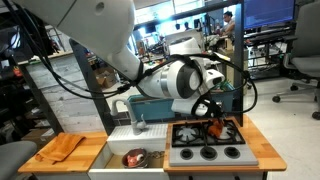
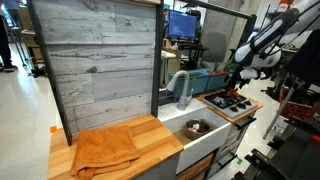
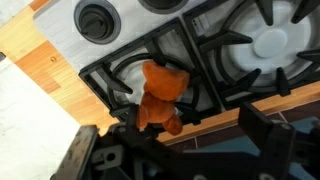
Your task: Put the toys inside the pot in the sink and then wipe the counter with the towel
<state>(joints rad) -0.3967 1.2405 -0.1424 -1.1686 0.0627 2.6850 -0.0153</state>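
My gripper moves down over the orange toy's middle (image 1: 215, 130) (image 3: 162, 97) next and closes. The toy lies below it on the black grate, between the two open fingers.
An orange toy (image 3: 160, 100) lies on the black grate of the stovetop (image 3: 120, 30); it also shows in an exterior view (image 1: 216, 128). My gripper (image 3: 175, 145) hangs open just above it, one finger on either side, not touching it. The steel pot (image 1: 135, 158) sits in the white sink (image 1: 118, 140) with something reddish inside, and the pot (image 2: 196, 127) shows in both exterior views. The orange towel (image 2: 105, 150) lies folded flat on the wooden counter (image 2: 150, 135) on the far side of the sink from the stove.
A grey faucet (image 2: 180, 85) rises behind the sink. A tall grey plank wall (image 2: 95, 65) stands behind the counter. A blue bin (image 1: 150, 108) sits behind the stove. A strip of wooden counter (image 3: 40, 60) borders the stovetop.
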